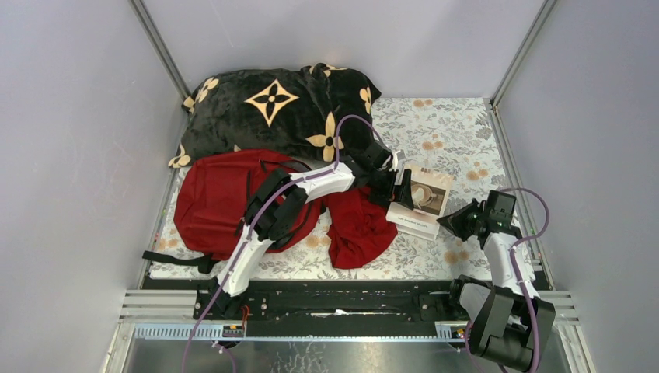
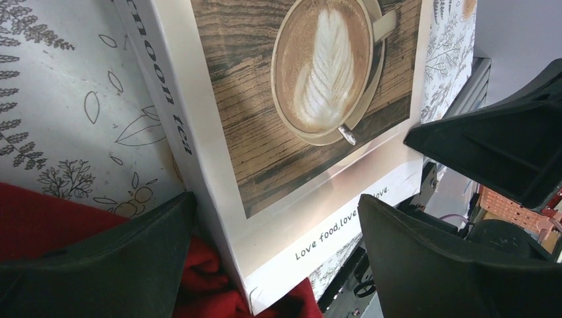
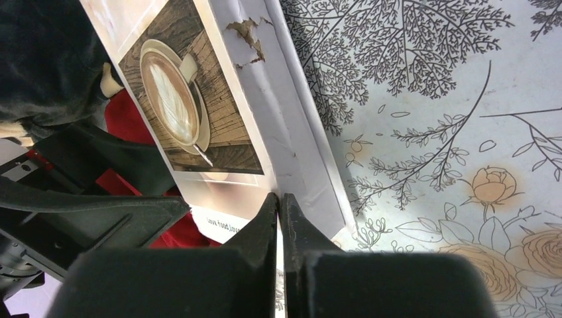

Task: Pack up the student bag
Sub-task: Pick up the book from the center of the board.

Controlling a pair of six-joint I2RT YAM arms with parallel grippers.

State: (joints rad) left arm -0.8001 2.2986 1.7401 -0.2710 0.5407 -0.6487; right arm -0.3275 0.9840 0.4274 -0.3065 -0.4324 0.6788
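The left gripper tilts flatter and closes across the box's lettered narrow side (image 1: 388, 213) (image 2: 217, 228) next, as that side lies between its open fingers.
The student bag (image 1: 214, 203), a big red backpack with dark straps, lies at the left under my left arm. A white box with a coffee picture (image 1: 422, 200) rests partly on a dark-red cloth (image 1: 359, 225). My left gripper (image 1: 400, 189) is open, and its fingers straddle the near corner of the box (image 2: 311, 132) without pressing it. In the left wrist view the left gripper (image 2: 275, 199) shows the cloth (image 2: 40, 212) under that corner. My right gripper (image 1: 447, 221) is shut with nothing between its fingers. Its tips (image 3: 280, 197) sit at the near right edge of the box (image 3: 199, 106).
A black plush blanket with tan flowers (image 1: 272, 109) lies at the back left, behind the bag. The floral table cover (image 1: 466, 132) shows bare at the back right. Metal frame rails (image 1: 513, 179) border the table on both sides.
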